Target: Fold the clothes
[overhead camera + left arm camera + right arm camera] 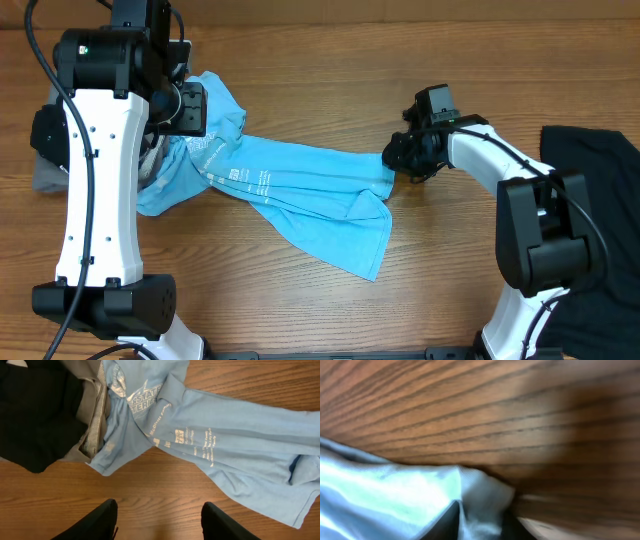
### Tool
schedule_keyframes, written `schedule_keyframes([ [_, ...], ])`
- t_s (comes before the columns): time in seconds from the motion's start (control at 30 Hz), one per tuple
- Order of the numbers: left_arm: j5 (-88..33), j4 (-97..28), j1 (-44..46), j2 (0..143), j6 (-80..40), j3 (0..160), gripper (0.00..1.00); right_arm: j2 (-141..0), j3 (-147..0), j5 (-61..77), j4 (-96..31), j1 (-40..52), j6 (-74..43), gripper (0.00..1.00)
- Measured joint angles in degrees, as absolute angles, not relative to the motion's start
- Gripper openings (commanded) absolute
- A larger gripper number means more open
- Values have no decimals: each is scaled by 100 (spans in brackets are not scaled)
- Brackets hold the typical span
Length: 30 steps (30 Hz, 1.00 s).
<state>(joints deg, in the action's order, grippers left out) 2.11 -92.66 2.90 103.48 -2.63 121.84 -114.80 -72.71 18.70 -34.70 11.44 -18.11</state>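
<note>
The shirt's end flap lies loose on the bare wood. That flap's near corner (150, 208) (102, 471) gets pinched next by my left gripper, which moves back and down onto it.
The sky-blue T-shirt (290, 185) lies crumpled in a long diagonal band across the table, its white print showing in the left wrist view (225, 445). My right gripper (392, 158) is down at the shirt's right corner. In the right wrist view its fingers (482, 520) stand close together with a fold of the blue cloth (395, 495) pinched between them. My left gripper (190, 108) hovers over the shirt's upper left end. Its jaws (160, 510) are open above bare wood, holding nothing.
A black shirt (590, 200) lies at the right edge of the table, behind the right arm. More black cloth (35, 415) and grey cloth (92, 405) are piled at the left, lapping over the edge of the blue shirt's end. Bare wood shows in front.
</note>
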Motion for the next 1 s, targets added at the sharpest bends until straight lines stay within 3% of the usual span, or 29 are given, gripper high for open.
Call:
schedule_keyframes([
  [0.23, 211, -9223, 290, 10348, -263, 12184, 61, -11515, -7354, 2008, -3559, 904, -1686, 4],
  [0.43, 211, -9168, 290, 10348, -263, 12182, 62, -11509, -8774, 1417, -3669, -270, -1691, 4],
  [0.53, 213, -9139, 290, 10348, -263, 12182, 63, -11430, -9476, 1280, -3568, -939, -1730, 36],
  [0.57, 213, -9107, 290, 10348, -263, 12182, 63, -11386, -9623, 1256, -3527, -1131, -1747, 54],
  [0.6, 211, -9065, 290, 10348, -263, 12182, 63, -11316, -9784, 1238, -3518, -1415, -1817, 62],
  [0.7, 213, -9039, 290, 10348, -261, 12175, 64, -11201, -9878, 1286, -3769, -1787, -1787, 68],
  [0.83, 211, -9043, 290, 10348, -263, 12134, 64, -11194, -9883, 1599, -4698, -1992, -1804, 67],
  [1.0, 130, -9284, 290, 10348, -259, 11937, 49, -11192, -9878, 2091, -5714, -2021, -1671, 67],
])
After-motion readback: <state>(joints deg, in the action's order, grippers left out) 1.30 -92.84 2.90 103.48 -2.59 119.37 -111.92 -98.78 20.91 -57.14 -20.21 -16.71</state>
